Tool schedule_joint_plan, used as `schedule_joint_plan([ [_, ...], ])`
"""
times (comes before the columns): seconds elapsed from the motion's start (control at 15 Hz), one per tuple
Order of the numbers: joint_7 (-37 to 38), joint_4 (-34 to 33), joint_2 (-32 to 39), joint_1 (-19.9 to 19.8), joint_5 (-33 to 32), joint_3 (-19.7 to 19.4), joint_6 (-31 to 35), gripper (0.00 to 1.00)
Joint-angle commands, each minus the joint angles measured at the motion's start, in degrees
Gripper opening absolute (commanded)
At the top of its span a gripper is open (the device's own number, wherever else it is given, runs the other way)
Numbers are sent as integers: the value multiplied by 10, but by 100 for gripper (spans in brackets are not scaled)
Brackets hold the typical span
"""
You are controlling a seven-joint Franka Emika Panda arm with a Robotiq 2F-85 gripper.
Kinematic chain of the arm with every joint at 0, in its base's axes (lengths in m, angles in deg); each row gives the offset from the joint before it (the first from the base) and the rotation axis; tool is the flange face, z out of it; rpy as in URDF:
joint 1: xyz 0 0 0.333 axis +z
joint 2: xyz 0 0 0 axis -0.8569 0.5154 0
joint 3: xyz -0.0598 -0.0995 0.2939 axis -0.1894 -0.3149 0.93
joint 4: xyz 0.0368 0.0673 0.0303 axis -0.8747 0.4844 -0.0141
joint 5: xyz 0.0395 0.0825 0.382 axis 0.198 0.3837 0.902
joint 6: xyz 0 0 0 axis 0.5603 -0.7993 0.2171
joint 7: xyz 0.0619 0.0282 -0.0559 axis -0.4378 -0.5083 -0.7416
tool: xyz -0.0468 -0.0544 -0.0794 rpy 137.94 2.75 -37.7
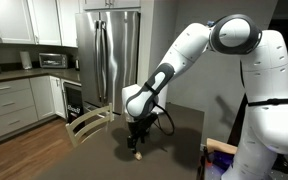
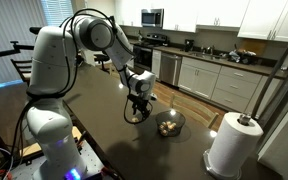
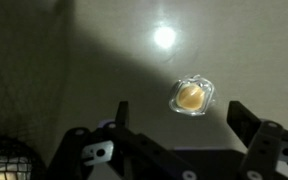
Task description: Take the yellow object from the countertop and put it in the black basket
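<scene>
I should lower my gripper toward the dark countertop next until its open fingers are on both sides of the yellow object (image 1: pixel 138 155) (image 3: pixel 191 96), and then close it, because the lump lies below, between the two fingers.
The yellow object (image 3: pixel 192 97) is a small pale-yellow lump in a clear wrapper, lying on the dark countertop (image 3: pixel 104 70). In the wrist view it sits between and just beyond my two open fingers. My gripper (image 3: pixel 181 120) is open and empty, hovering low above the countertop. In both exterior views the gripper (image 1: pixel 136 143) (image 2: pixel 136 110) points down at the countertop (image 1: pixel 179 135) (image 2: pixel 94 115); a pale speck (image 1: pixel 139 156) below it may be the object. The black basket (image 2: pixel 169 125) stands close beside the gripper, with yellowish things inside; its wire edge shows at the wrist view's lower left corner (image 3: pixel 6 160).
A tall white paper-towel roll (image 2: pixel 233 146) stands at the countertop's end past the basket. A wooden chair (image 1: pixel 88 124) stands at the countertop's edge. A steel fridge (image 1: pixel 109 55) and pale kitchen cabinets (image 2: pixel 224 75) lie beyond.
</scene>
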Motion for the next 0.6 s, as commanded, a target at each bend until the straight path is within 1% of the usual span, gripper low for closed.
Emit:
schedule_joint_plan([
  [0.0,0,-12,9,4,14,7,-16,100],
  [0.53,4,-14,37,10,8,10,-3,100],
])
